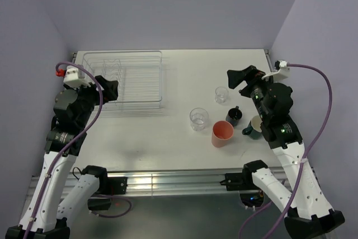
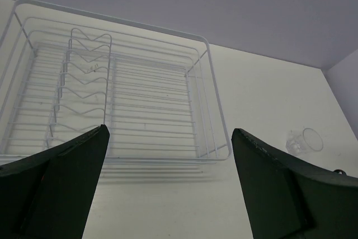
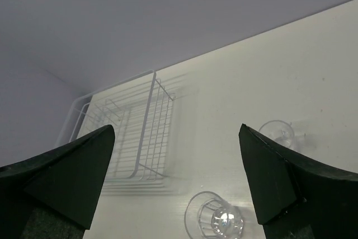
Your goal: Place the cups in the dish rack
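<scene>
The rack-side rim of the nearer glass tumbler (image 1: 191,115) (image 3: 187,216) has bare tabletop beside it. My right gripper needs to swing back next, tilt downward and come down over that rim.
The wire dish rack (image 1: 161,76) sits at the back left of the table, its bars bare. The cups stand together at the right: two clear glass tumblers (image 1: 222,94) (image 1: 198,118), a salmon-pink tumbler (image 1: 222,134), a dark navy mug (image 1: 234,116) and a teal mug (image 1: 253,127). My left gripper (image 1: 111,89) hangs open by the rack's left front corner. My right gripper (image 1: 238,77) is open above the table behind the cups. The left wrist view has the left gripper (image 2: 170,130) facing the rack (image 2: 210,82). The right gripper (image 3: 177,127) looks across the table towards the rack and back wall.
Lilac walls close in the table on the left, back and right. Purple cables loop off both arms. A metal rail runs along the table's near edge (image 1: 179,180). Bare tabletop lies between the rack and the cups.
</scene>
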Available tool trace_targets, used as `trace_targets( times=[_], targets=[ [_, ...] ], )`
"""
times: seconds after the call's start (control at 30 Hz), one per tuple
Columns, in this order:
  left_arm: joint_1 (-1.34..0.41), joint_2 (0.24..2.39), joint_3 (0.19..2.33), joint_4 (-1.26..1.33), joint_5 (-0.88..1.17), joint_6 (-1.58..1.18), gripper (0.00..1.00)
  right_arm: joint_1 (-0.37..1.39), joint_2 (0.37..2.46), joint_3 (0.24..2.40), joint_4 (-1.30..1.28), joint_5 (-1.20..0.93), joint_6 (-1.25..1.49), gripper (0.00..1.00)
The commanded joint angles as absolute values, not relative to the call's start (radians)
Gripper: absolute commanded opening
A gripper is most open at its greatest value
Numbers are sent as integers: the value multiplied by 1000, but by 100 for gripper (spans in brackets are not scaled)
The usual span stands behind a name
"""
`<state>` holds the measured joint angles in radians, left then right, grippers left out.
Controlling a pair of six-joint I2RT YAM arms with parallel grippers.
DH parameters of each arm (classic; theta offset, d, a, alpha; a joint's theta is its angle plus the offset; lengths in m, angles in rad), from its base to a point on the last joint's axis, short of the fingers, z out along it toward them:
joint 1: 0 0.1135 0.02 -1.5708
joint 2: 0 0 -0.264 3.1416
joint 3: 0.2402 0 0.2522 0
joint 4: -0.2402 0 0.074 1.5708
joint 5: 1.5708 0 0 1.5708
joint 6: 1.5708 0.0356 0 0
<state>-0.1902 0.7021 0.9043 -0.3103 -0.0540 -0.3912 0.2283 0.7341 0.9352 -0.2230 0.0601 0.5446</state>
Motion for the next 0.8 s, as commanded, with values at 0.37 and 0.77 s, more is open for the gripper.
trace_targets(
  times=[0.37, 0.77],
  targets=[
    [-186, 696, 916, -262, -61, -407, 99, 259, 857, 1054, -354, 15, 448, 100],
    [-186, 695, 919, -267, -66, -408, 99, 711, 1086, 1106, -505, 371, 426, 87]
  ],
)
